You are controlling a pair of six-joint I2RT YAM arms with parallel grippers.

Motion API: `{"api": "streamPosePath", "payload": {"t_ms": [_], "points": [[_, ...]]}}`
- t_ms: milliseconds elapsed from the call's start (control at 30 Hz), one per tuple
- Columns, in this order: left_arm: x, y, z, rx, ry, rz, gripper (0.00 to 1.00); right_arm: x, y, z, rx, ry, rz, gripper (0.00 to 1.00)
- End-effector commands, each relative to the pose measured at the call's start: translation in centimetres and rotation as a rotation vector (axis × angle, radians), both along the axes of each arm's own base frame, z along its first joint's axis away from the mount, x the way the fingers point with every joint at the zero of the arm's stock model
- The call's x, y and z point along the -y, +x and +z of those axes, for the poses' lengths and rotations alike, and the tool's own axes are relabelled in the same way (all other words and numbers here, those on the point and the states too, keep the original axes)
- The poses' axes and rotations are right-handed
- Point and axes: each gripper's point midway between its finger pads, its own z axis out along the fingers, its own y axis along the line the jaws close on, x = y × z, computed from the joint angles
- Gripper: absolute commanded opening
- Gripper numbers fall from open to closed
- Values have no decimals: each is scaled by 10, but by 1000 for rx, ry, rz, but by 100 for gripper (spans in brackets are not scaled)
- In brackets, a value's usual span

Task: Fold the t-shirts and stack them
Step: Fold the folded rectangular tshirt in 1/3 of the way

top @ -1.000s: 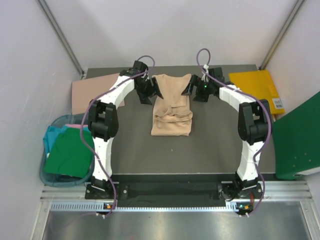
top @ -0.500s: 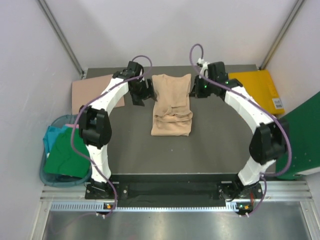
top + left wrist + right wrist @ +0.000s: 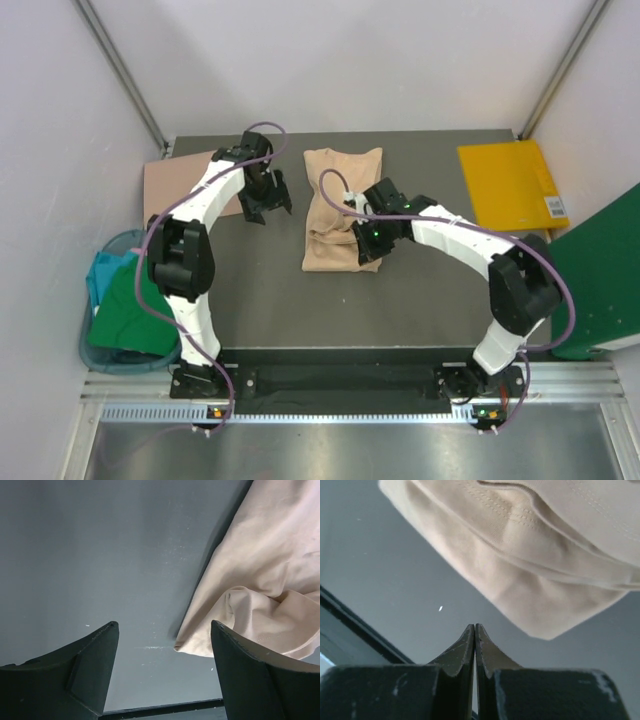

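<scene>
I will move my left gripper back and to the right in the top view, down onto the t-shirt's basket-side near corner, because that corner is clear of the wrinkles.
A light beige t-shirt [image 3: 335, 215] lies folded in a loose oblong on the dark mat, wrinkled at its near end. My left gripper [image 3: 266, 205] hovers open over bare mat just left of the shirt. In the left wrist view the gripper [image 3: 162, 630] holds nothing, and the shirt's edge [image 3: 260, 580] lies ahead to the right. My right gripper [image 3: 366, 248] is at the shirt's near right side. In the right wrist view its jaws [image 3: 474, 626] are shut on nothing, just short of a folded corner of the shirt [image 3: 530, 545].
A flat pinkish cloth [image 3: 175, 190] lies at the back left. A teal basket [image 3: 110, 350] off the mat's left edge holds a green shirt [image 3: 140, 305] and a teal one [image 3: 103, 272]. A yellow folder [image 3: 510, 185] and a green board [image 3: 600, 280] stand to the right.
The right gripper has moved away from the shirt's far end, shut, and swung toward the near right side. The left gripper drew away to the left, still open.
</scene>
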Motion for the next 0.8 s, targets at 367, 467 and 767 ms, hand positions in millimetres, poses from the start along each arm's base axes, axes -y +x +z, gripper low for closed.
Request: {"api": "streamPosePath", "payload": {"t_ms": [367, 467, 767], "points": [[-5, -5, -12, -48, 38, 1, 79, -46, 162, 28, 283, -34, -158, 0], [-5, -8, -16, -60, 39, 0, 79, -34, 203, 27, 341, -87, -255, 0], [13, -22, -19, -49, -81, -61, 78, 17, 213, 45, 399, -129, -400, 4]]}}
